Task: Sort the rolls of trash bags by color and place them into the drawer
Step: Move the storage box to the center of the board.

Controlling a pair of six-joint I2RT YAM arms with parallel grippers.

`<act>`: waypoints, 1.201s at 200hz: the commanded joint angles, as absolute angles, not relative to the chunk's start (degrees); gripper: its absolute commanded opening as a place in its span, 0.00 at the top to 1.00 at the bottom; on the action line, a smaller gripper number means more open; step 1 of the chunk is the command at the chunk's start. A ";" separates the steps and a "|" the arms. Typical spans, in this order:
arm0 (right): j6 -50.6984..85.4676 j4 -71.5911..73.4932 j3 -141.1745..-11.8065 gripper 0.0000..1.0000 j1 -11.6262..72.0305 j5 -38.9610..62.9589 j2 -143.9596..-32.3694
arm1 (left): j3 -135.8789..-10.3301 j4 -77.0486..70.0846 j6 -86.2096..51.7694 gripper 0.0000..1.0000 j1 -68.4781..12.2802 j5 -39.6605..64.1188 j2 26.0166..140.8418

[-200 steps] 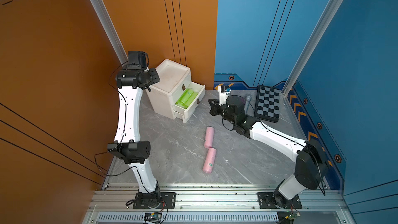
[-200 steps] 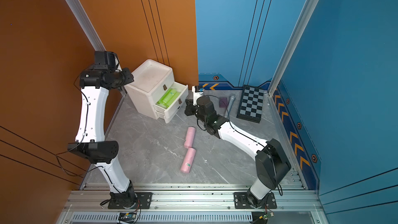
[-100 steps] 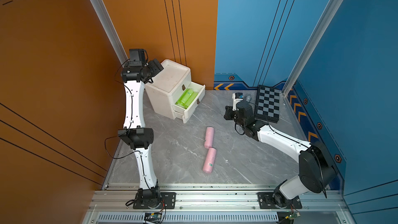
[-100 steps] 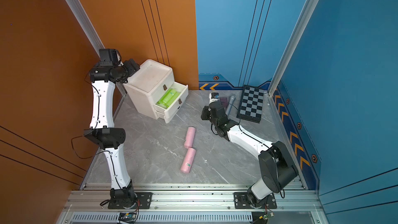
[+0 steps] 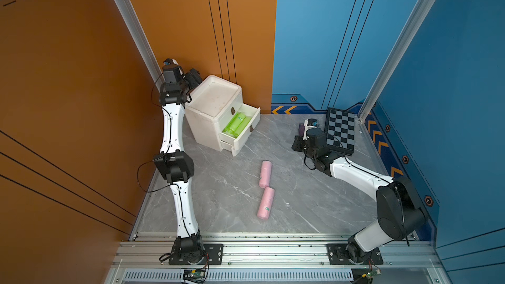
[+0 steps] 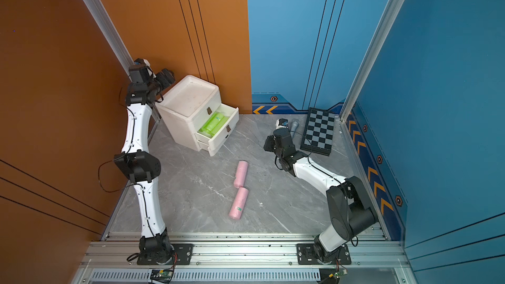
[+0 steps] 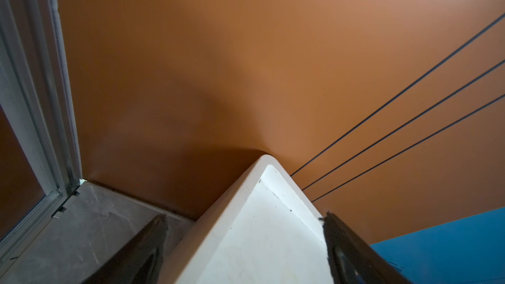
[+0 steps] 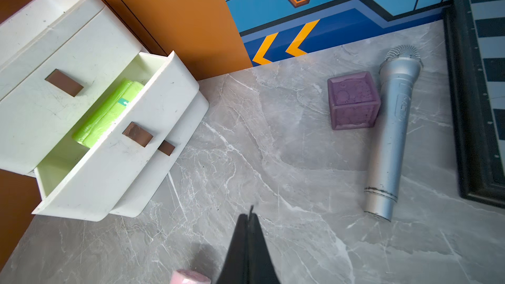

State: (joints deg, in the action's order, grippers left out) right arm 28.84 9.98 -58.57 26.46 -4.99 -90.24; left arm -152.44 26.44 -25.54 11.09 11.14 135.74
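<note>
The cabinet's raised rim opposite the open drawer runs at a slant between my left gripper's fingers. My left gripper will next move back with a turn, then down onto the cabinet rim [image 5: 192, 94] [image 7: 214, 234].
The white drawer [image 5: 216, 96] cabinet stands at the back left, its middle drawer pulled out with lime green rolls of trash bags [image 5: 236, 124] lying inside, also seen in the right wrist view [image 8: 109, 110]. Two pink rolls lie end to end on the grey floor, one farther [image 5: 266, 173] and one nearer [image 5: 265, 206]. My left gripper [image 5: 195, 76] hovers open over the cabinet's back left corner, its fingers either side of the recessed top [image 7: 244, 218]. My right gripper [image 8: 250, 214] is shut and empty, low over the floor between drawer and chequered board.
A black-and-grey chequered board [image 5: 341, 129] lies at the back right. Beside it are a grey microphone-like stick [image 8: 393, 132] and a purple cube [image 8: 354, 101]. Orange and blue walls close in the back and sides. A metal rail [image 5: 273, 252] runs along the front.
My left gripper has moved back over the cabinet corner while opening. My right arm has drawn away from the drawer towards the chequered board, still shut.
</note>
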 commanded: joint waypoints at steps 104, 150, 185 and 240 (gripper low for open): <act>35.15 10.36 -63.91 1.00 28.21 -2.12 -100.26 | -150.44 39.29 -3.30 0.21 17.49 38.83 129.59; 34.80 10.28 -62.77 1.00 27.88 -1.72 -99.04 | -147.38 47.12 4.51 0.20 16.83 31.78 128.22; 35.15 10.21 -62.14 1.00 27.91 -1.58 -98.63 | -147.49 51.90 9.89 0.19 15.36 23.67 128.87; 35.68 9.92 -62.46 1.00 28.12 -1.64 -98.76 | -149.68 54.43 12.73 0.28 13.91 17.87 130.89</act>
State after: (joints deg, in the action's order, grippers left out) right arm 34.79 10.98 -62.72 28.08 -2.55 -100.38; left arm -147.89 50.83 9.34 14.57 22.52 129.16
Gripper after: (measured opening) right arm 0.044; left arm 0.766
